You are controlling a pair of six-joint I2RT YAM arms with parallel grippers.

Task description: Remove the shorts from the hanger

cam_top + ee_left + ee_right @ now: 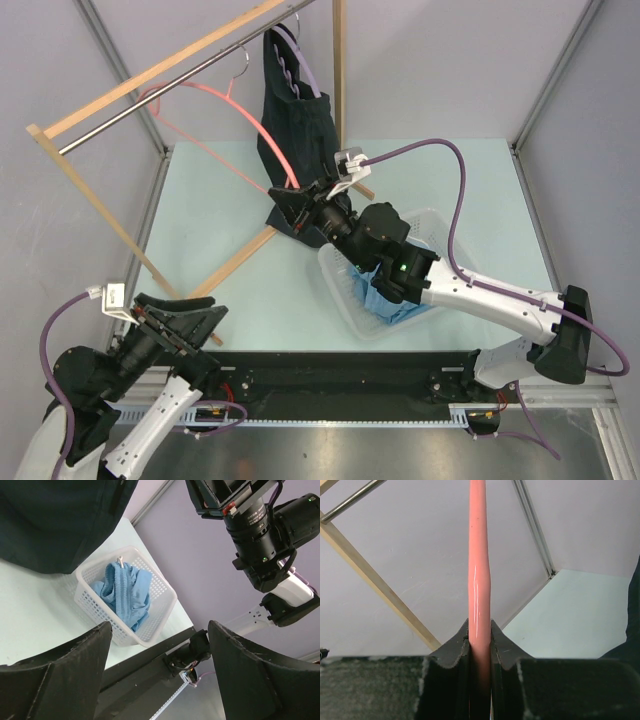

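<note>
My right gripper has the pink hanger and should next slide it left in the top view to the rod's near end [66, 150] [327, 517], away from the dark shorts, and release it.
The dark navy shorts [300, 120] hang from a lilac hanger [303, 58] on the rack's metal rod, their lower end reaching the table; they also show in the left wrist view [55, 520]. The light blue shorts [385, 300] lie bunched in a white basket [340, 290], also in the left wrist view [125, 592]. A bare pink hanger [190, 86] hangs on the rod. My right gripper [290, 195] is shut on the pink hanger's lower arm [479, 555], just beside the dark shorts. My left gripper [200, 315] is open and empty, low at the near left [159, 627].
The wooden rack frame [110, 210] with its metal rod [150, 108] stands over the left and back of the pale green table [460, 190]. The basket [165, 605] sits mid-right under my right arm [260, 525]. Grey walls enclose the table.
</note>
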